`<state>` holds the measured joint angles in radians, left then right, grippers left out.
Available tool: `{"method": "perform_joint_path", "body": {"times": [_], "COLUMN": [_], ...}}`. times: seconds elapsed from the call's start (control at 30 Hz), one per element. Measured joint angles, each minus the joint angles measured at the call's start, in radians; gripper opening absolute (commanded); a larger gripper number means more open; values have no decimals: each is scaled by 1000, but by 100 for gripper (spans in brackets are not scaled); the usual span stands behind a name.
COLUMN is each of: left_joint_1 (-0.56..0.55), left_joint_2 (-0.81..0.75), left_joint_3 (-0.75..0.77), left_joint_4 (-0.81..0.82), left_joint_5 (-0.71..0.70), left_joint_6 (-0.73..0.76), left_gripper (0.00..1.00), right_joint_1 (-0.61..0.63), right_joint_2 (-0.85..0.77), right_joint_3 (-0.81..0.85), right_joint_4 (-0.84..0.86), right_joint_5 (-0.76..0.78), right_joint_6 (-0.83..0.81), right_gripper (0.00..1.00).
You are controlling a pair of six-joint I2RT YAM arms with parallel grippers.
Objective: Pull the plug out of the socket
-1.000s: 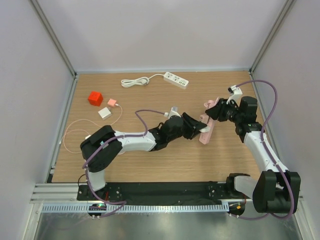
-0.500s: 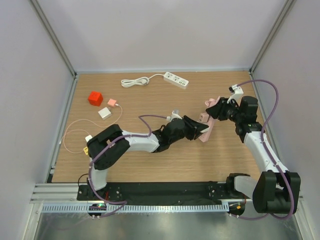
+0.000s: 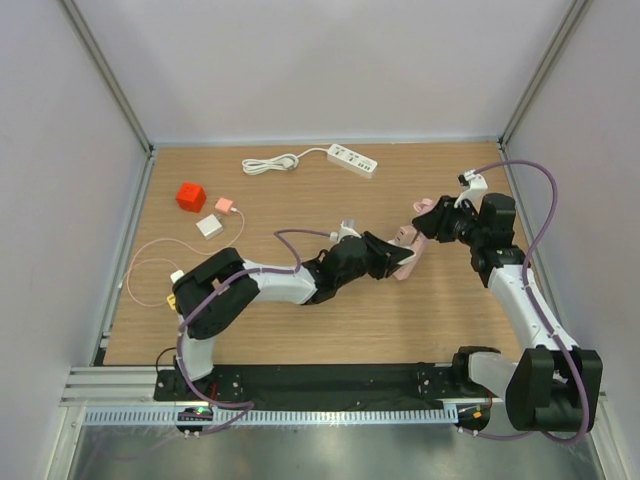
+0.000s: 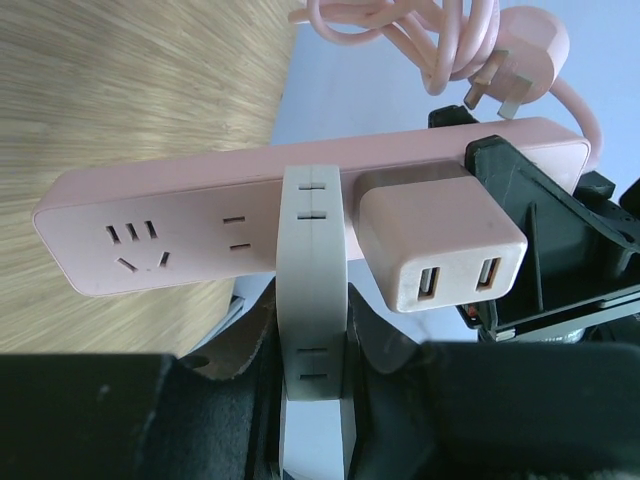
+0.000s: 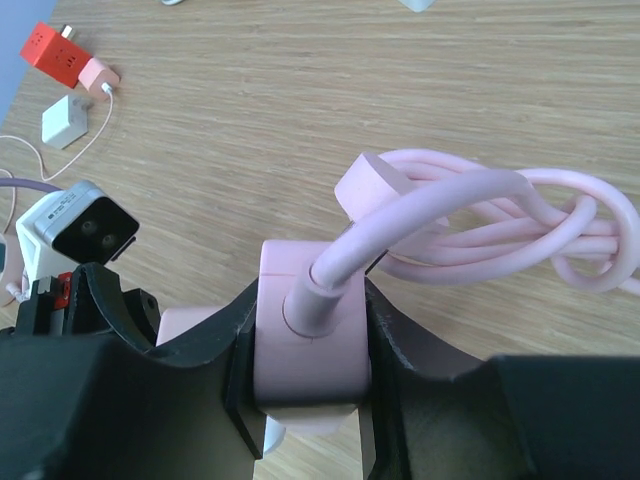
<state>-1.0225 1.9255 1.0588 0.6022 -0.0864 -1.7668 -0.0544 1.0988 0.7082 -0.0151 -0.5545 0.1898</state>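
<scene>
The left gripper moves off the power strip next, to the left in the top view, and down by the small pink plug (image 3: pixel 224 205), since loose chargers lie there.
A pink power strip (image 4: pixel 180 220) hangs in the air between my two grippers, also seen in the top view (image 3: pixel 404 256). My left gripper (image 4: pixel 315 350) is shut on a slim white plug (image 4: pixel 312 270) that lies across the strip's face. A pink USB adapter (image 4: pixel 440 240) sits in the socket beside it. My right gripper (image 5: pixel 305 340) is shut on the strip's cable end (image 5: pixel 300 360), with the coiled pink cable (image 5: pixel 500 220) hanging beyond it. In the top view the left gripper (image 3: pixel 385 258) and the right gripper (image 3: pixel 438 222) face each other across the strip.
A white power strip (image 3: pixel 352 159) with its cord lies at the back. A red cube (image 3: pixel 190 196), a small pink plug (image 3: pixel 225 206) with a thin cable (image 3: pixel 150 262) and a white charger (image 3: pixel 209 227) lie at the left. Walls enclose three sides.
The pink strip has turned between the grippers, so it looks shorter from above. The left gripper has shifted slightly down and left with it. The right gripper has barely moved.
</scene>
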Motion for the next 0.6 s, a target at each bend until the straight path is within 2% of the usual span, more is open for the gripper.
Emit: {"method": "perform_joint_path", "body": {"times": [0.33, 0.6], "left_joint_1": [16, 110], "left_joint_2": [-120, -150], "left_joint_3": [-9, -5], "left_joint_4": [-217, -364], "left_joint_5": [16, 82], "left_joint_6": [135, 315], "left_gripper": [0, 0], "right_joint_1": [25, -5], "right_joint_2": [-51, -58], "right_joint_3": [0, 0], "right_joint_4": [-66, -68], "right_joint_5": [102, 216], "right_joint_6": [5, -37], "right_gripper": [1, 1]}}
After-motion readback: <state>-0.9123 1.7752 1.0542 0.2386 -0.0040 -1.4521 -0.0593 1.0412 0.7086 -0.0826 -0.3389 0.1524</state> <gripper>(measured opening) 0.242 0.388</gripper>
